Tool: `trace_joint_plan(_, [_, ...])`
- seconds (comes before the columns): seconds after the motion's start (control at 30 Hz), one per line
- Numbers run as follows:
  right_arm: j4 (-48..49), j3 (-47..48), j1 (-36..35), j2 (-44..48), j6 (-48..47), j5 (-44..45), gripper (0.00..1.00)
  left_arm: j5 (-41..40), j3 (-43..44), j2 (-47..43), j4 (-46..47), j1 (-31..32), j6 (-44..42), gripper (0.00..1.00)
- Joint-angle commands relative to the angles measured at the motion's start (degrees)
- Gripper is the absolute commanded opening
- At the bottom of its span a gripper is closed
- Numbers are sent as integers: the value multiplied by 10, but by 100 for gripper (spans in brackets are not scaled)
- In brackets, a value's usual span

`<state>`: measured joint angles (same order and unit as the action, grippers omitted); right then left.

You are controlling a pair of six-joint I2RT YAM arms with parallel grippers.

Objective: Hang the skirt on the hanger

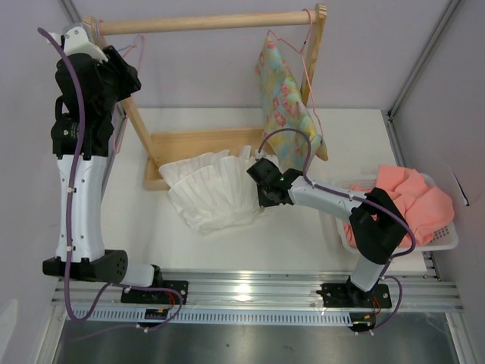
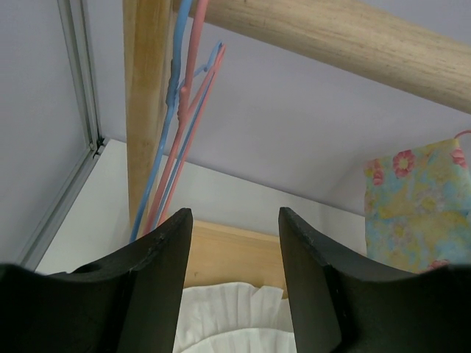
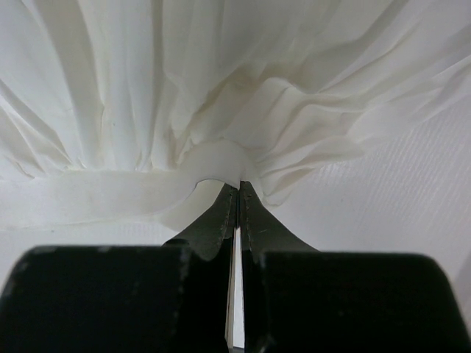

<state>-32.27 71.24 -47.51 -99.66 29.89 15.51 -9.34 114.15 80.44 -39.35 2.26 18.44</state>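
My left gripper moves outward onto the near sloping arm of the pink hanger next, since that arm hangs just outward of the open fingers.
The white pleated skirt (image 1: 212,191) lies spread on the table in front of the wooden rack's base. My right gripper (image 1: 259,184) is at its right edge, and in the right wrist view this gripper (image 3: 238,184) is shut on a fold of the skirt (image 3: 184,88) at its band. The pink wire hanger (image 2: 193,110) hangs at the rack's left end beside a light blue hanger (image 2: 165,140). My left gripper (image 2: 235,220) is raised just short of them, open and holding nothing. From the top view the pink hanger (image 1: 139,50) shows next to the left gripper (image 1: 125,72).
A wooden rod (image 1: 204,23) spans the rack, with a sloping post (image 2: 146,110) at its left end. A floral garment (image 1: 284,95) hangs on another pink hanger at the right end. A white basket (image 1: 447,241) holding salmon-pink cloth (image 1: 413,199) stands at the table's right.
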Motion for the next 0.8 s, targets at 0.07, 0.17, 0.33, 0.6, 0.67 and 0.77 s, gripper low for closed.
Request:
trace_joint_plan(0.07, [12, 14, 3, 2, -7, -4, 0, -25, 14, 9, -2, -8, -9, 56])
trace_joint_plan(0.17, [12, 14, 4, 3, -9, -5, 0, -31, 8, 10, 2, -9, -13, 56])
trace_joint_plan(0.33, [13, 16, 5, 1, -11, -7, 0, -49, 4, 16, 5, -8, -21, 56])
trace_joint_plan(0.6, [15, 16, 8, 0, -12, -11, 0, -64, 8, 24, 5, -9, -30, 56])
trace_joint_plan(0.67, [16, 16, 8, 0, -13, -12, 0, -67, 7, 26, 5, -10, -30, 56])
trace_joint_plan(0.77, [17, 19, 11, -1, -13, -13, 0, -72, 7, 30, 5, -10, -31, 56])
